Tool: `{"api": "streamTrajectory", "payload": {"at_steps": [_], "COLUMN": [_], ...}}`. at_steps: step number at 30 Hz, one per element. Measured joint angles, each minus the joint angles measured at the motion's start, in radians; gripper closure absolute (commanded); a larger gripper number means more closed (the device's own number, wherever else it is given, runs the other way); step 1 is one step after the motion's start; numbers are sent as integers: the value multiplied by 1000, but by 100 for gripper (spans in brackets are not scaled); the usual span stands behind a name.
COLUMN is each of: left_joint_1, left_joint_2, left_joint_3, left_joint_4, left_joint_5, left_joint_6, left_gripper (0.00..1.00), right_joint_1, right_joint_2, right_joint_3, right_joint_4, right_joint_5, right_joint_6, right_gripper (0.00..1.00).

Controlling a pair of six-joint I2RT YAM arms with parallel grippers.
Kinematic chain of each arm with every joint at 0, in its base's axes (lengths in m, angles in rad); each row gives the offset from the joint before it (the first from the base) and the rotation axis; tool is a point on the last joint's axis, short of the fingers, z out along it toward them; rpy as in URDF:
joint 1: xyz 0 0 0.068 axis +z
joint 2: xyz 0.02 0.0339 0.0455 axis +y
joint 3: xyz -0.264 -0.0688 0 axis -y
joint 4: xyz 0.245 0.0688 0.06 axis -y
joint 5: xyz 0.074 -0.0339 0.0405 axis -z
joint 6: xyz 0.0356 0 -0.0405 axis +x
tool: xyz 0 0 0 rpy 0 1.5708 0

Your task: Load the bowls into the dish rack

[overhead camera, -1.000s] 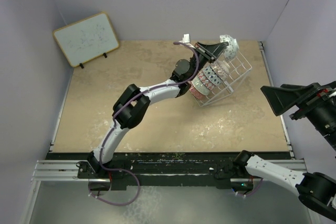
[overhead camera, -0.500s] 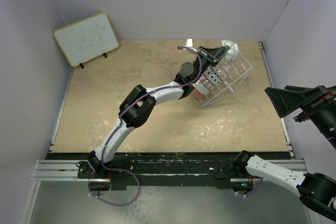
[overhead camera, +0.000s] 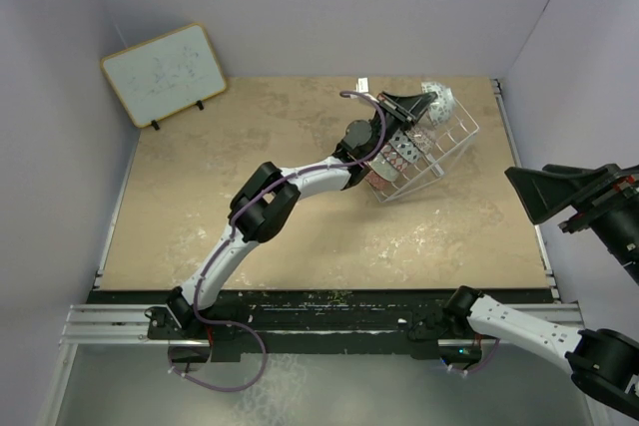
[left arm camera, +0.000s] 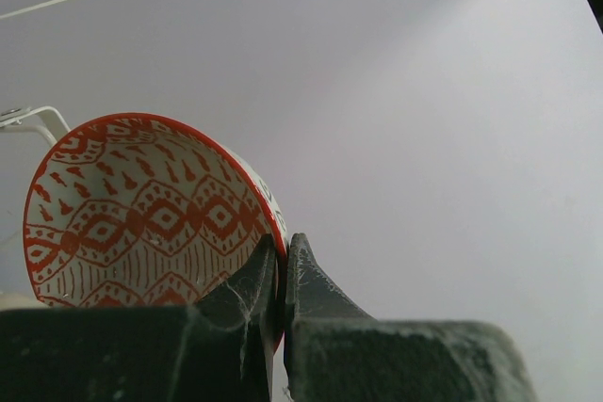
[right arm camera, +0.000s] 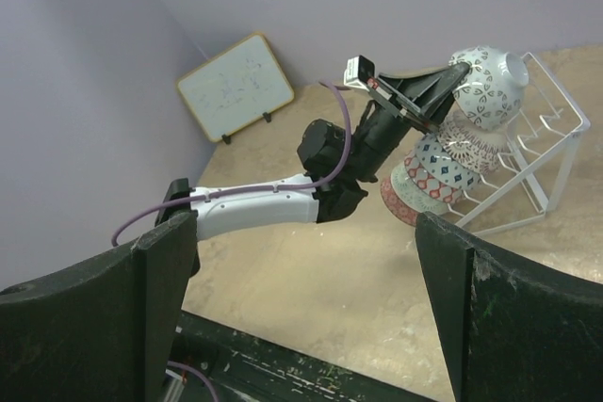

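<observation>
The bowl still hangs above the leaning bowls, so my left gripper needs to lower it into the rack's far end and let go of the bowl's rim.
My left gripper is shut on the rim of a bowl that is red-patterned inside and white with dark marks outside. In the top view that bowl hangs at the far end of the white wire dish rack, with the left gripper beside it. Several other bowls lean in a row inside the rack, also seen in the right wrist view as a stack of bowls under the held bowl. My right gripper is open and empty, raised off to the right of the rack.
A wood-framed whiteboard leans at the back left corner. Lilac walls close in the table's left, back and right sides. The left arm stretches diagonally across the tan tabletop. The right arm hangs over the right edge.
The left arm has reached further out, carrying the held bowl a little right and down onto the rack's far end. The right gripper has barely shifted.
</observation>
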Motion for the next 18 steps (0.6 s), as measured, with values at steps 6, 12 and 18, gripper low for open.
{"api": "streamTrajectory", "payload": {"at_steps": [6,12,18], "left_joint_1": [-2,-6,-6], "left_joint_2": [43,71,71], "left_joint_3": [32,40,42], "left_joint_4": [2,7,0], "left_joint_5": [3,12,11], "left_joint_6": [-15,-22,-38], "left_gripper": [100,100,100], "right_joint_1": [8,22,43], "right_joint_2": [-6,-17,-21], "right_joint_3": [0,-2,-15], "right_joint_4": [-6,-6,-6], "right_joint_5": [9,31,52], "right_joint_6": [1,1,8], "right_gripper": [0,0,0]}}
